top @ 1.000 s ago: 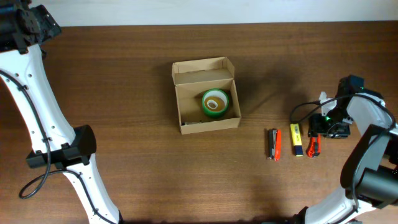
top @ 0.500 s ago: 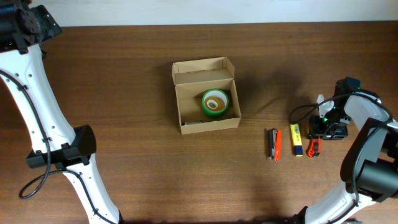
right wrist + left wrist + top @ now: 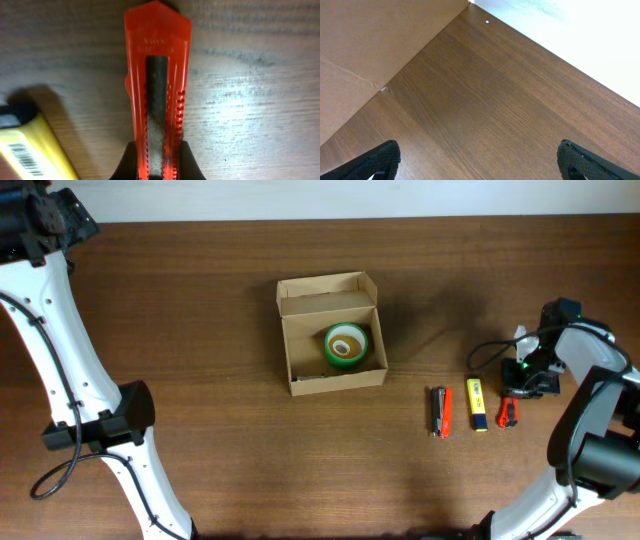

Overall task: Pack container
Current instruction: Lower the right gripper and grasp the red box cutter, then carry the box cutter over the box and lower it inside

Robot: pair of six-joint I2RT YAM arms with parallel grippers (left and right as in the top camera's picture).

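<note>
My right gripper lifts the knife [image 3: 508, 414] over next, lowers it in and releases. The box's near side has room, left of my right gripper in the overhead view.
The container [image 3: 333, 335] is a light-brown cardboard box standing open at the table's middle, its lid flap folded back. A green tape roll [image 3: 346, 345] lies inside it. At the far right, my right gripper [image 3: 514, 394] is shut on a red utility knife [image 3: 508, 414]. In the right wrist view the black fingers [image 3: 129, 162] press both sides of the red knife [image 3: 157, 75], which is lifted just off the wood. My left gripper [image 3: 480, 162] is open over bare table, with nothing between its fingertips [image 3: 380, 159].
A yellow marker-like item [image 3: 477, 404] lies just left of the knife, and its end [image 3: 30, 150] also shows in the right wrist view. A black-and-orange tool [image 3: 441, 412] lies further left. The left arm [image 3: 60, 360] runs down the table's left side.
My right gripper's jaws have closed onto the red knife, and the knife has shifted slightly to the right. The left arm has not moved.
</note>
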